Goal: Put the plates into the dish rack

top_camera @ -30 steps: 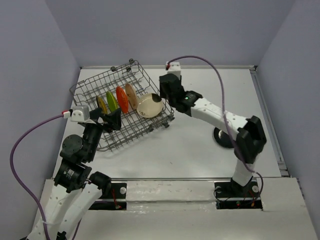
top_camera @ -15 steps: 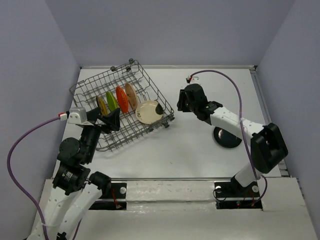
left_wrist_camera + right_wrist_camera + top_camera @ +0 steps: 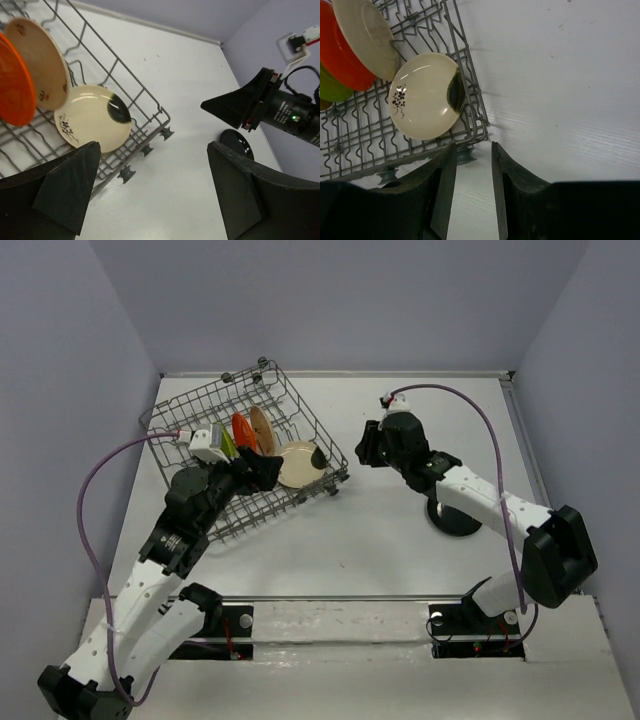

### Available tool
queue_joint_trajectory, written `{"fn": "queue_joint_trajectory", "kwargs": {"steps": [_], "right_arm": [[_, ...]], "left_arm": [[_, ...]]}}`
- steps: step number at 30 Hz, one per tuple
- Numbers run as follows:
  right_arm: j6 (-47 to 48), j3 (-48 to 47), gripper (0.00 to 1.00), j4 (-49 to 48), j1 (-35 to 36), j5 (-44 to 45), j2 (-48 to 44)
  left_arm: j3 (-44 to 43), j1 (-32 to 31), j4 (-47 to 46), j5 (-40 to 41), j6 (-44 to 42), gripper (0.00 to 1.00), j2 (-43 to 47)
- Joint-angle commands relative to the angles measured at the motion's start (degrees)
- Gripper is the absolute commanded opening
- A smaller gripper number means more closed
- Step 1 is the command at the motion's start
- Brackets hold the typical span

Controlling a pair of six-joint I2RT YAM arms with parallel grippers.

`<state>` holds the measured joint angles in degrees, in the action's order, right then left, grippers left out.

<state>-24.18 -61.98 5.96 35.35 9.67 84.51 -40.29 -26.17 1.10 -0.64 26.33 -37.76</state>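
Note:
My left gripper will go down next, bringing its fingers closer together, onto the second cream plate's flowered edge [image 3: 282, 477] [image 3: 61, 127], because the second cream plate is slumped in the rack's corner while others stand upright.
The grey wire dish rack [image 3: 180, 415] stands at the back left. In it an orange plate [image 3: 243, 430], a lime green plate [image 3: 228, 445] and a cream plate [image 3: 262, 424] stand upright. A second cream plate [image 3: 297, 462] with a dark patch leans in the rack's near right corner [image 3: 422, 97]. A glossy black plate [image 3: 450, 523] lies on the table, partly under the right arm. My left gripper [image 3: 262, 468] hangs wide open over the rack, empty. My right gripper [image 3: 368, 445] is right of the rack, jaws narrowly apart with nothing between them [image 3: 472, 150].
The rack's corner rim [image 3: 470, 100] and small dark wheels [image 3: 145, 149] sit just in front of my right fingers. White table [image 3: 350, 530] stretches between rack and black plate [image 3: 237, 145]. Walls close in the table on three sides.
My right gripper let go of the cream plate in the rack corner and drew back right, jaws opening. The left arm swung forward over the rack toward that plate.

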Motion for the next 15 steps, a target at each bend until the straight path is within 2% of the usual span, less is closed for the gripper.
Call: {"fn": "queue_joint_trajectory", "kwargs": {"steps": [1, 3, 4, 5, 6, 7, 9, 15], "right_arm": [[0.0, 3.8, 0.41, -3.7, 0.2, -1.6, -6.3], [-0.1, 6.5, 0.43, -4.5, 0.2, -1.8, -9.3], [-0.1, 7.3, 0.43, -4.9, 0.2, -1.9, -10.2], [-0.1, 8.7, 0.43, -5.2, 0.2, -2.1, -11.1], [-0.2, 9.3, 0.43, -5.3, 0.2, -2.3, -11.8], [-0.3, 9.9, 0.43, -5.3, 0.2, -3.4, -13.0], [-0.5, 11.3, 0.43, -6.1, 0.2, -4.2, -13.8], [-0.5, 13.5, 0.43, -8.2, 0.2, -5.5, -15.9]], "left_arm": [[2.3, 1.5, -6.5, -10.1, 8.5, 0.99, -8.2], [3.3, 2.5, -8.6, -10.9, 9.5, 0.98, -12.9], [3.4, 2.9, -9.0, -10.4, 10.0, 0.93, -14.2], [3.6, 3.1, -9.9, -10.2, 11.0, 0.85, -16.4], [3.5, 3.6, -10.4, -10.3, 11.9, 0.66, -17.4], [3.6, 4.2, -11.1, -10.7, 12.8, 0.57, -18.4], [3.4, 4.6, -12.4, -8.7, 14.6, 0.46, -21.1], [5.1, 6.6, -15.3, -5.5, 17.7, 0.45, -27.4]]}}
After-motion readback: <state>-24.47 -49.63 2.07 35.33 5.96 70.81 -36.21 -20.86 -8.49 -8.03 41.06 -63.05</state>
